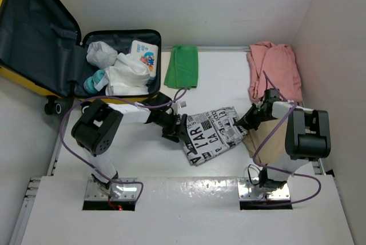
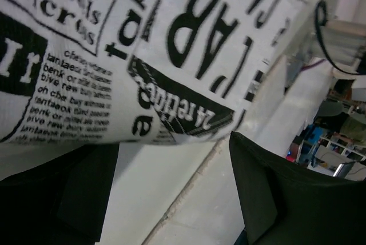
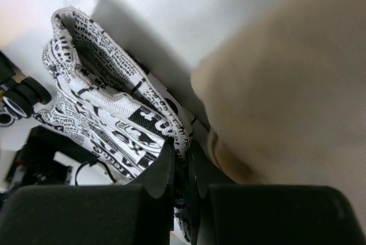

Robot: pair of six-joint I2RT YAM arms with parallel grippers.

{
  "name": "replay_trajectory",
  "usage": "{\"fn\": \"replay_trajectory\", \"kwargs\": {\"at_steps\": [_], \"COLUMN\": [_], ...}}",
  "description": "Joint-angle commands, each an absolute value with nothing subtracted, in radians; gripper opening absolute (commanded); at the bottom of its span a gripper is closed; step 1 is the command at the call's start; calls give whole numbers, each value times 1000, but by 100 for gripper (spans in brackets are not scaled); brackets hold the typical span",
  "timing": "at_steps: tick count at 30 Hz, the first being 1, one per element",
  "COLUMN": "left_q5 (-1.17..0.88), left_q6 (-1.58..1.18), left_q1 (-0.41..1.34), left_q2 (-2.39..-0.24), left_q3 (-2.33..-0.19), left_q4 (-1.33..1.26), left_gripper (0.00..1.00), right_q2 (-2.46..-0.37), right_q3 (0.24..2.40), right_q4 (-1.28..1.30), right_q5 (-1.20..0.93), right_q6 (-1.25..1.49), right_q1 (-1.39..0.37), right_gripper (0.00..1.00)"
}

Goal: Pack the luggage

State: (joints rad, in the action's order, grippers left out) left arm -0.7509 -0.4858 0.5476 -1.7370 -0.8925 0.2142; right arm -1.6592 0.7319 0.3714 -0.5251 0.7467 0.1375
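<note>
The right gripper lifts outward and toward the luggage [image 1: 34,82] next, over the bare tabletop [image 1: 214,76] beside the green cloth. It then releases the newspaper-print cloth's edge, since the luggage lies open.
The yellow luggage [image 1: 34,82] lies open at the far left, its grey-lined lid [image 1: 34,28] raised; white clothes [image 1: 123,73], a teal item and a white-and-blue tin [image 1: 143,53] lie inside. A black-and-white newspaper-print cloth [image 1: 214,133] lies mid-table. It also shows in the left wrist view [image 2: 143,56] and the right wrist view [image 3: 97,102]. My left gripper [image 1: 182,132] is open at the cloth's left edge, its jaws [image 2: 171,193] just short of it. My right gripper [image 1: 243,122] is shut on the cloth's right edge [image 3: 182,148].
A folded green cloth [image 1: 182,66] lies behind the print cloth. A pink garment [image 1: 274,73] lies at the far right. A tan garment [image 1: 269,139] lies under my right arm and fills the right side of the right wrist view [image 3: 297,85]. Purple cables trail from both arms.
</note>
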Motion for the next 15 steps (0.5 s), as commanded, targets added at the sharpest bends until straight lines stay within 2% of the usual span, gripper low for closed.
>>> {"fn": "replay_trajectory", "kwargs": {"at_steps": [1,4,8,15], "left_q5": [-637,-600,-588,-627], "left_q6": [-522,-531,-554,-618], "left_q1": [565,532,543,552], "left_q2": [-1784,-1730,-1712,-1942], "left_q3": [-925,-902,-867,-1055], "left_q4": [262,290,270,121], "left_gripper": [79,76,78,83], "right_q2": [-1579,-1548,-1551,-1630], "right_q3": [726,724,724,787], "right_q4": [367,391,403,506], "right_q5": [-463,-433,-469,-474], "right_q6": [802,772,732,654], "right_q1": [155,179,195,147], "right_gripper": [0,0,0,0]}}
